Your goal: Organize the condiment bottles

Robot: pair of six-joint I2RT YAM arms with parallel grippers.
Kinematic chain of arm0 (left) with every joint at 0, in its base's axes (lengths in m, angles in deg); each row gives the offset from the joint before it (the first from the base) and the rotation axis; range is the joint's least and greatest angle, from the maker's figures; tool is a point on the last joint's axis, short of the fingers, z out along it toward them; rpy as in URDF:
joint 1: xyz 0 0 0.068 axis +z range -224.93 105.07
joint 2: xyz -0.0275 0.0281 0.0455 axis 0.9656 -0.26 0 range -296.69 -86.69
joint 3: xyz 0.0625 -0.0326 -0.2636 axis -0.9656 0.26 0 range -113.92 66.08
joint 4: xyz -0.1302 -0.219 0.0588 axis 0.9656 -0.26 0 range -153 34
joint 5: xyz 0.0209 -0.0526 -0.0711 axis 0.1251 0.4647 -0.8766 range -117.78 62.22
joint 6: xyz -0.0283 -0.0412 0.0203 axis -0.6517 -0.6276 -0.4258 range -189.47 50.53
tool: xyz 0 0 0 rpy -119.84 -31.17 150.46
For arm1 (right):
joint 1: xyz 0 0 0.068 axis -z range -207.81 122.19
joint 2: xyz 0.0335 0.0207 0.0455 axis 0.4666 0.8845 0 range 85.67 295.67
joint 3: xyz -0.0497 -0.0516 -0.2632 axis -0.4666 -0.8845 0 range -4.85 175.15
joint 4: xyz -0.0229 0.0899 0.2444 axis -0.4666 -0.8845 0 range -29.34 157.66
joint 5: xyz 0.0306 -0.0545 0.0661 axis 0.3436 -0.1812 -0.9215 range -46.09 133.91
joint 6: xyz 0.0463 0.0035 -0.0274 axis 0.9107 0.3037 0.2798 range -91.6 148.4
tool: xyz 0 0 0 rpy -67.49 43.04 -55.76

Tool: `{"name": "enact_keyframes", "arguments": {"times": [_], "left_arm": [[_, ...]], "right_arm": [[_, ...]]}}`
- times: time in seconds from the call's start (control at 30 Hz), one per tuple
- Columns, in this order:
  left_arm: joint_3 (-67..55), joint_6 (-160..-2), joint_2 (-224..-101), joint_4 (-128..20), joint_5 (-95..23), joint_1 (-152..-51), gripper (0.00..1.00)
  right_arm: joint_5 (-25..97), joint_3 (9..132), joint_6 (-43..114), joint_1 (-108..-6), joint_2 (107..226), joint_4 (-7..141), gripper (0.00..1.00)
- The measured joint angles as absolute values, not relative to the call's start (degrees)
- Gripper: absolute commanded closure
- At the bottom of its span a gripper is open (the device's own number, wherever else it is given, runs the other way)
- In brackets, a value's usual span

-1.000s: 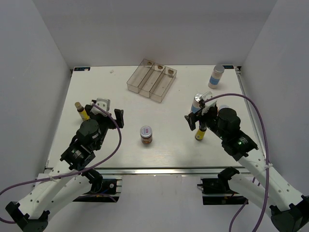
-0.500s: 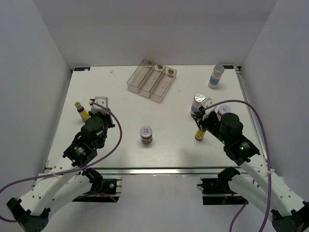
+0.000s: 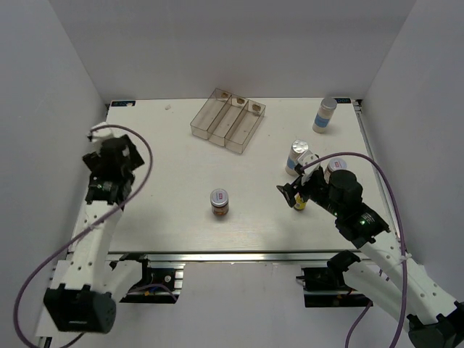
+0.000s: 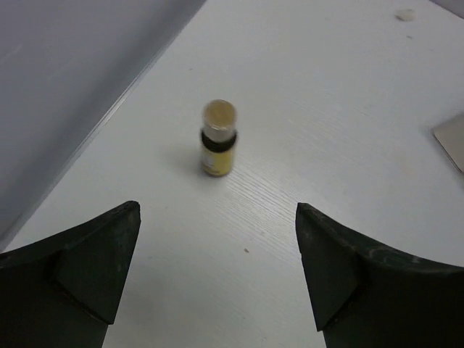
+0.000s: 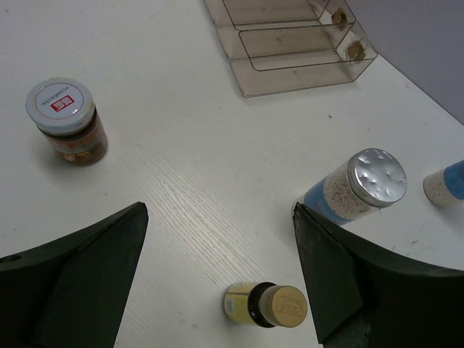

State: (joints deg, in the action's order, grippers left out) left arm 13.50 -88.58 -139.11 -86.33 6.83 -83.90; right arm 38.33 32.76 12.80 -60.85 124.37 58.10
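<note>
My left gripper will next move down around the slim yellow bottle's cap (image 4: 220, 114), as the bottle stands below, centred ahead of the gap in the left wrist view.
A slim yellow bottle (image 4: 218, 138) with a tan cap stands upright near the left wall, ahead of my open, empty left gripper (image 4: 217, 217). The left arm (image 3: 109, 167) hides it in the top view. A second yellow bottle (image 5: 267, 304) stands just below the gap of my open right gripper (image 5: 219, 212); both show in the top view, the bottle (image 3: 299, 204) and the gripper (image 3: 296, 190). A squat brown jar (image 3: 220, 202) with a pale lid stands mid-table. A white cylinder with a blue band (image 3: 297, 156) stands beside the right gripper. Another such cylinder (image 3: 325, 114) stands at the far right.
The clear three-compartment tray (image 3: 228, 119) lies at the back centre and shows in the right wrist view (image 5: 290, 43). The brown jar (image 5: 67, 119) and the near cylinder (image 5: 355, 185) flank the right gripper's view. White walls close in the left, right and far sides.
My left arm has swung from the table's middle-left out to the left edge and now faces the yellow bottle there. My right gripper has shifted slightly toward the front, over its yellow bottle.
</note>
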Motion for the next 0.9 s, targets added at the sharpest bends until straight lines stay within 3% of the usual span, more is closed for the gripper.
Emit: {"name": "enact_keyframes", "arguments": {"times": [0.07, 0.17, 0.53, 0.9], "left_arm": [[10.92, -88.67, -144.05, -87.16, -0.26, -73.15, 0.02], [7.89, -89.17, -151.64, -88.10, -6.53, -65.78, 0.02], [4.00, -89.21, -165.40, -88.73, -14.81, -65.39, 0.02], [-3.70, -86.94, -173.75, -88.51, -14.07, -62.92, 0.27]], "right_arm": [[38.31, 32.76, 12.87, -60.85, 124.11, 57.95, 0.12], [38.26, 32.76, 12.95, -60.85, 123.63, 57.88, 0.11], [38.05, 32.76, 12.95, -60.85, 123.43, 57.55, 0.11], [38.13, 32.76, 12.95, -60.85, 123.39, 57.53, 0.11]]}}
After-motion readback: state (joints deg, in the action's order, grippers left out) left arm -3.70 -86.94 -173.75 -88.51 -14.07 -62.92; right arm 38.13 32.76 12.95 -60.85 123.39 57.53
